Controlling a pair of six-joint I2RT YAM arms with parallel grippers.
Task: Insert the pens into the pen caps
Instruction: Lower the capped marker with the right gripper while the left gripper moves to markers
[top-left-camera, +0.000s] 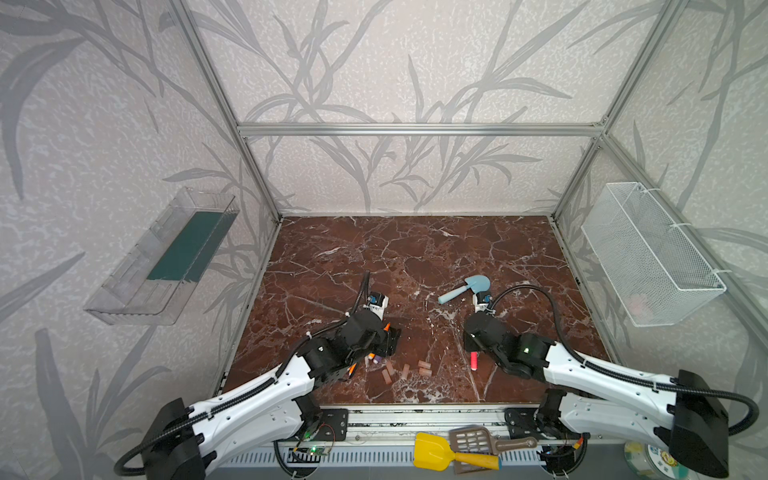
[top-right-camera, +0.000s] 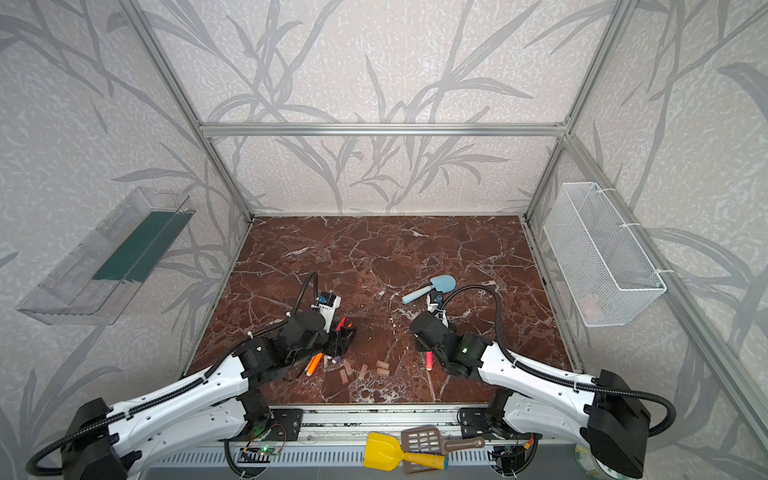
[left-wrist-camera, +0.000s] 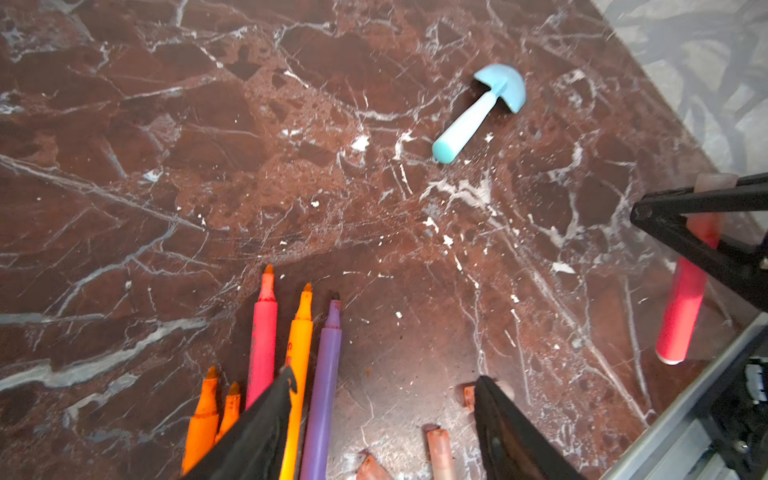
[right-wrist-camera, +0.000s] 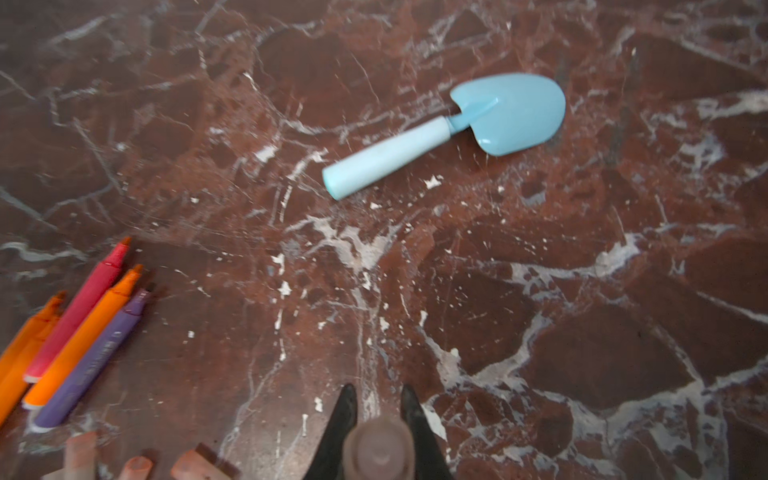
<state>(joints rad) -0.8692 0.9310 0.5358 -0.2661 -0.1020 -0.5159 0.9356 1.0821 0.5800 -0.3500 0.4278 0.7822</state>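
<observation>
Next, my right gripper moves down toward the bare floor beneath it and releases the red-pink pen there, since the pale cap already sits on the pen's upper end.
My left gripper (left-wrist-camera: 386, 378) hangs open just above the floor, with nothing between its fingers. On one side of it lie several pens: orange ones (left-wrist-camera: 203, 419), a red-pink one (left-wrist-camera: 262, 340) and a purple one (left-wrist-camera: 324, 374). On its other side lie loose pen caps (left-wrist-camera: 440, 453). In both top views the caps (top-left-camera: 405, 371) (top-right-camera: 363, 371) lie near the front edge. My right gripper (right-wrist-camera: 379, 392) is shut on another red-pink pen (left-wrist-camera: 681, 307), held upright off the floor. A pale cap (right-wrist-camera: 378, 451) sits on that pen's upper end.
A light-blue toy shovel (top-left-camera: 465, 289) lies mid-floor beyond the right gripper. A yellow scoop (top-left-camera: 432, 451) and a brown slotted spatula (top-left-camera: 478, 440) rest on the front rail. A white wire basket (top-left-camera: 648, 253) hangs on the right wall and a clear tray (top-left-camera: 166, 257) on the left wall.
</observation>
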